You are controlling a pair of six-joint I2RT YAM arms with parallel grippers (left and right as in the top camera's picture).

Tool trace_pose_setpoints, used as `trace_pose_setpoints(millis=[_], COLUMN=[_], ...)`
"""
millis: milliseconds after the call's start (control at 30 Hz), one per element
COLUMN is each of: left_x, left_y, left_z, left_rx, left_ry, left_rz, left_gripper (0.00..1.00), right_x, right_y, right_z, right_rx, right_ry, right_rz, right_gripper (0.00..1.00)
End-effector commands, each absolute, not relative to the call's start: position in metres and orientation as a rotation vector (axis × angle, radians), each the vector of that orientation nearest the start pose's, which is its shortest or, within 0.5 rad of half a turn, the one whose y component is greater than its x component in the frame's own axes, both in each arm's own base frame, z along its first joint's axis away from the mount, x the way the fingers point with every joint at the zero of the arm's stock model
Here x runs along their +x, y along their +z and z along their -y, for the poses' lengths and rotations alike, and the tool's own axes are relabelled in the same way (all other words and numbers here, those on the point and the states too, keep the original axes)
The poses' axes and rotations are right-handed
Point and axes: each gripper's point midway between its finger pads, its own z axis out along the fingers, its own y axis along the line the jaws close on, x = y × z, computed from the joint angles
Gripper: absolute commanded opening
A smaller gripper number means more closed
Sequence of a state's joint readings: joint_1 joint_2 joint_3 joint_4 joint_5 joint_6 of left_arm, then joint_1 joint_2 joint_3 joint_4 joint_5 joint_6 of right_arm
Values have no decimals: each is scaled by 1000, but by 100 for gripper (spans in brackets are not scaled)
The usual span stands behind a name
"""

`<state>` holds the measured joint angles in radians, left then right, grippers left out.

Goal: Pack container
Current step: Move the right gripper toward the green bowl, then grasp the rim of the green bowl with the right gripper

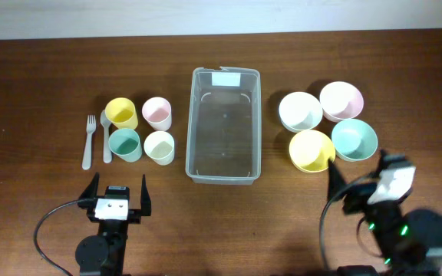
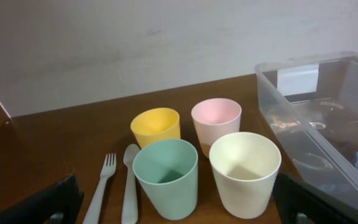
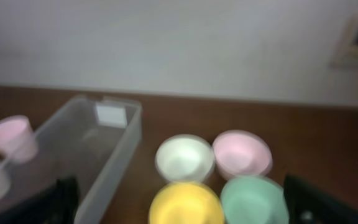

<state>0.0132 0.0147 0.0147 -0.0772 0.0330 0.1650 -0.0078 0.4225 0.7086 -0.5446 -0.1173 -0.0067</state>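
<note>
My right gripper is about to turn and go down, outward and to the right in the overhead view, onto the green bowl's rim (image 1: 375,140) (image 3: 283,200) opposite the yellow bowl, because that side is clear.
The clear container (image 1: 224,172) stands empty at the table's middle, its white label at the far end; it also shows in the left wrist view (image 2: 328,124) and the right wrist view (image 3: 98,155). Left of it stand yellow (image 1: 120,113), pink (image 1: 157,113), green (image 1: 124,143) and cream (image 1: 159,147) cups. Right of it sit white (image 1: 299,111), pink (image 1: 341,100), yellow (image 1: 311,150) and green (image 1: 354,139) bowls. My left gripper (image 1: 117,192) is open and empty, near the front edge below the cups. My right gripper (image 1: 359,172) is open and empty, just in front of the yellow and green bowls.
A white fork (image 1: 89,142) and a white spoon (image 1: 106,138) lie left of the cups. The right wrist view is blurred. A pale wall runs behind the table's far edge.
</note>
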Motion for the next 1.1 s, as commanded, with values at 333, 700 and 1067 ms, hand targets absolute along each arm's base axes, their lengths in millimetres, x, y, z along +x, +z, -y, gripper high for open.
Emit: trace_pose_setpoints(millis=[333,700,1067], left_x=[246,246,246], left_y=[156,156,156], left_z=[3,3,3], left_rx=[158,158,158], left_ry=[116,116,116], left_rz=[-1645,-1645,-1645], left_gripper=[100,100,100], right_x=[358,361,355], right_y=[253,83,25], right_z=[99,137,131], right_rx=[414,712,740], right_ry=[178,382,401], right_rz=[-2504,-2912,-3032], right_gripper=[99,99,68])
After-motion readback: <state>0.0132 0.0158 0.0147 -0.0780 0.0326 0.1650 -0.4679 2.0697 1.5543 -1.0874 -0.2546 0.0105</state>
